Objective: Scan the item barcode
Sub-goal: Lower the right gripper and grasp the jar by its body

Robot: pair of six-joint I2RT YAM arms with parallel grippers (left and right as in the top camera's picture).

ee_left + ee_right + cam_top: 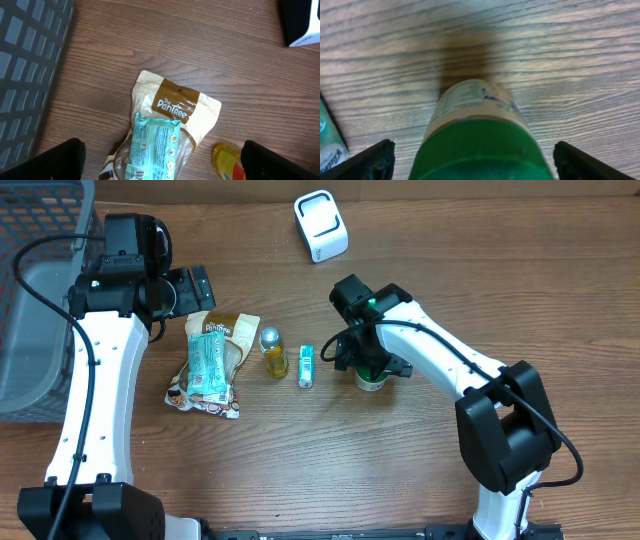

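My right gripper lowers around the jar (pixel 372 382) with the green lid just below it and closes next, since its open fingers already straddle the lid.
A jar with a green lid (pixel 470 110) stands on the wooden table, and my right gripper (pixel 477 162) hangs open over it, one finger on each side with a gap to the lid. From overhead the jar (pixel 372 382) is mostly hidden under that gripper (pixel 372 368). The white barcode scanner (pixel 321 225) stands at the far edge. My left gripper (pixel 167 162) is open above a teal packet (pixel 155 145) that lies on a brown PanTree pouch (pixel 175 102), and holds nothing.
A yellow bottle with a silver cap (pixel 273 352) and a small teal tube (pixel 306 366) lie between the pouch (pixel 215 365) and the jar. A grey basket (pixel 40 300) fills the left edge. The scanner's corner (pixel 300 22) shows at the left wrist view's top right.
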